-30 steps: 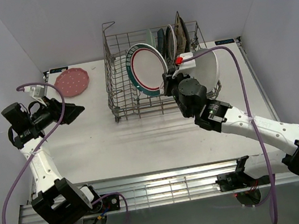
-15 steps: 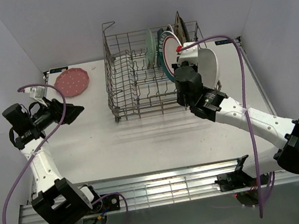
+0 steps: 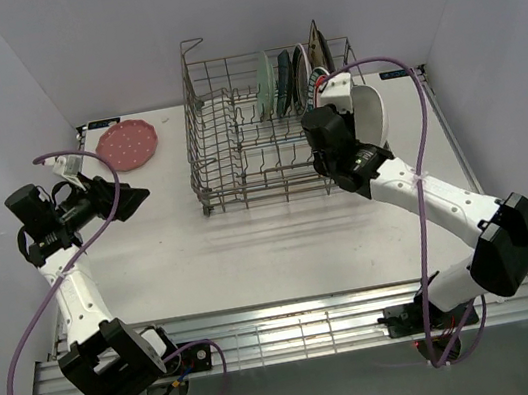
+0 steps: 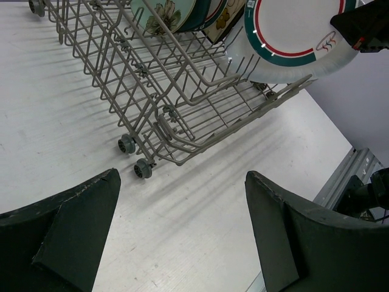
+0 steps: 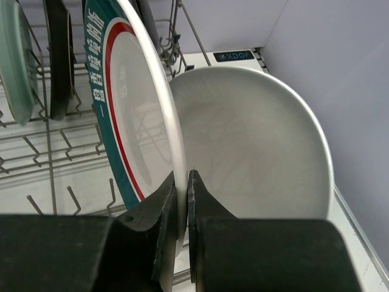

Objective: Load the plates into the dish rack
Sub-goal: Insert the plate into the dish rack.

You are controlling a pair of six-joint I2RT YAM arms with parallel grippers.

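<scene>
My right gripper still holds the plate above the rack's empty wires, and next it will lower the plate away from the white oval plate (image 5: 255, 152).
The grey wire dish rack (image 3: 205, 157) stands at the table's back middle. Several plates stand upright at its right end, among them a mint green one (image 3: 266, 98) and a teal one (image 3: 284, 93). My right gripper (image 3: 320, 97) is shut on the rim of a teal-and-red-rimmed white round plate (image 5: 130, 121), held upright over the rack's right end; the jaws (image 5: 185, 182) pinch its edge. The white oval plate (image 5: 255, 152) leans just right of it. The pink dotted plate (image 3: 128, 144) lies flat at the back left. My left gripper (image 3: 132, 194) is open and empty above the table, left of the rack (image 4: 182, 91).
The rack has small wheels (image 4: 143, 168) at its near corner. White walls close in the table on the left, back and right. A metal rail (image 3: 287, 335) runs along the near edge. Purple cables loop from both arms.
My right gripper has carried the teal-and-red-rimmed plate from the rack's middle to its right end, turning it edge-on beside the standing plates. The left arm has hardly moved.
</scene>
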